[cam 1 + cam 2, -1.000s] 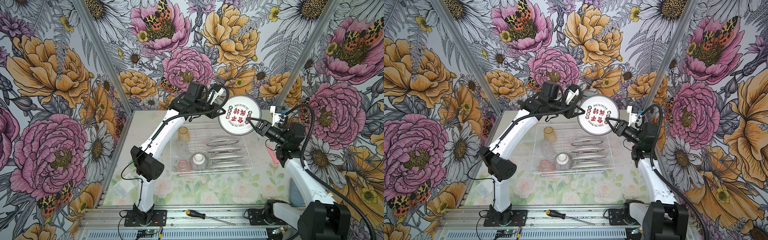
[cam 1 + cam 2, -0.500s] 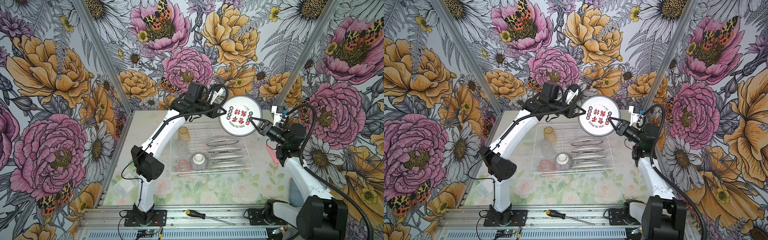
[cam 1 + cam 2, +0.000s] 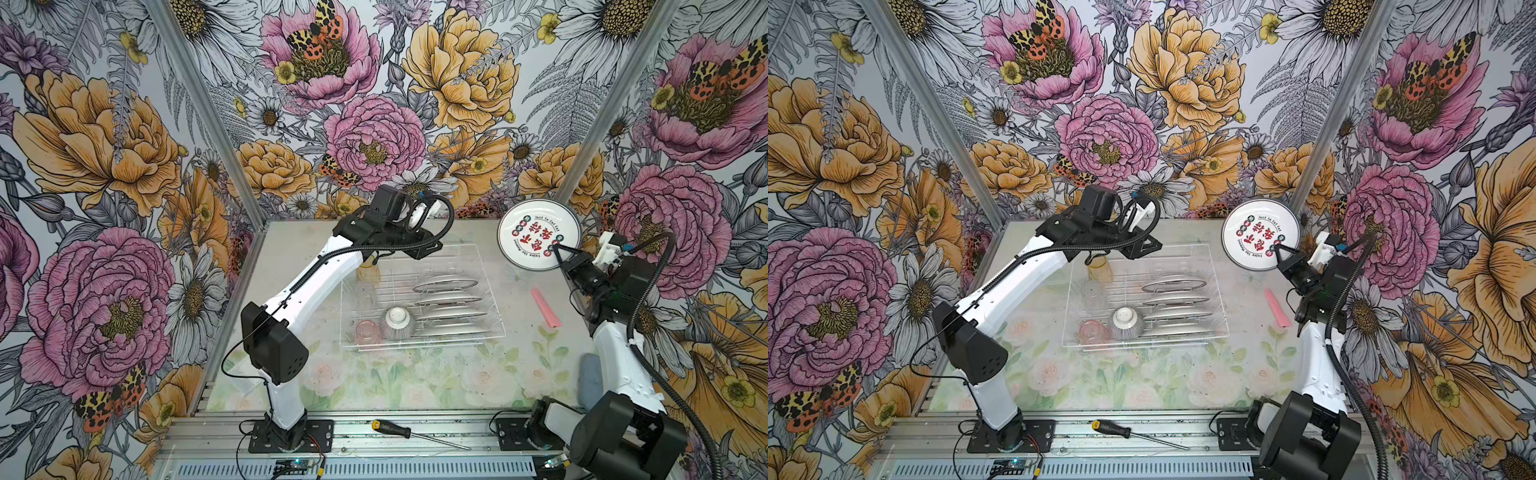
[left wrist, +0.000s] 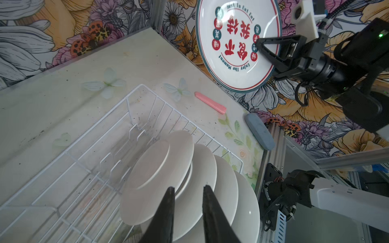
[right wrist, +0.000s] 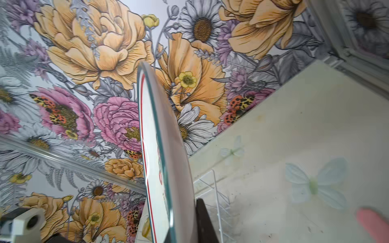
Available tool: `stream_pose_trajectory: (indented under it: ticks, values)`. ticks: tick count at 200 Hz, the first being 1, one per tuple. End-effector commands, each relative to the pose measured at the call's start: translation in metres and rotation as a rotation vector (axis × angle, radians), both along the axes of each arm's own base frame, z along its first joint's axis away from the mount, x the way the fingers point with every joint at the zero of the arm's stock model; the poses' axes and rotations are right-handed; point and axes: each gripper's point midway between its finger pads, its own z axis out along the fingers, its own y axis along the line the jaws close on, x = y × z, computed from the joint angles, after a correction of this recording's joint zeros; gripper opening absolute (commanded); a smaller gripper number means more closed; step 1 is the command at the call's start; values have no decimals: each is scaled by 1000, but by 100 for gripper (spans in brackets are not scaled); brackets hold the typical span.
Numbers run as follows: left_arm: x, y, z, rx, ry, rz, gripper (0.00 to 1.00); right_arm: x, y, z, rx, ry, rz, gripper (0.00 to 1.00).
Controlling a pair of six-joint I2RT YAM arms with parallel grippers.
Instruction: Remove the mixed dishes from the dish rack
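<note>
My right gripper should move down toward that clear patch (image 3: 513, 293) and let go of the lettered plate's rim, because the tabletop is bare between the rack (image 3: 415, 344) and the pink strip.
My right gripper (image 3: 555, 248) (image 5: 185, 210) is shut on the rim of a white plate (image 3: 536, 232) (image 4: 235, 42) with a green rim and red lettering, held upright in the air to the right of the dish rack (image 3: 415, 344) (image 4: 155, 95). Above the rack's far edge, my left gripper (image 3: 432, 249) (image 4: 187, 188) stands slightly open with nothing between its fingers. Several plates (image 3: 451, 299) (image 4: 157, 168) stand on edge in the rack's right half. An upturned ribbed bowl (image 3: 1127, 322), a pink tumbler (image 3: 1092, 330) and a yellow tumbler (image 3: 1099, 268) sit in its left half.
A pink strip (image 3: 545, 307) (image 4: 210, 103) lies on the table right of the rack, below the held plate. A blue-grey oblong block (image 3: 590, 380) (image 4: 260, 134) lies by the right arm's base. A screwdriver (image 3: 415, 434) rests on the front rail.
The right gripper shut on the plate, and the left gripper opened and let it go. The right arm carried the plate off to the right, and the left gripper sank toward the rack.
</note>
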Motion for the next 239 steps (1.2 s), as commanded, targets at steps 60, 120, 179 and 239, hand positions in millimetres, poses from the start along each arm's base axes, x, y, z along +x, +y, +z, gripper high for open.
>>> stream_pose_trajectory:
  ticks: [60, 120, 179, 239]
  values:
    - [20, 69, 29, 16, -230, 292, 31, 6, -32, -121, -28, 352, -58, 0]
    - [22, 70, 21, 25, -213, 297, 31, 23, -16, -163, 24, 442, 40, 0]
    - [26, 67, 18, 28, -208, 288, 31, 47, -4, -188, 76, 461, 83, 0]
    - [27, 70, 16, 29, -204, 292, 32, 58, 9, -210, 151, 470, 125, 0]
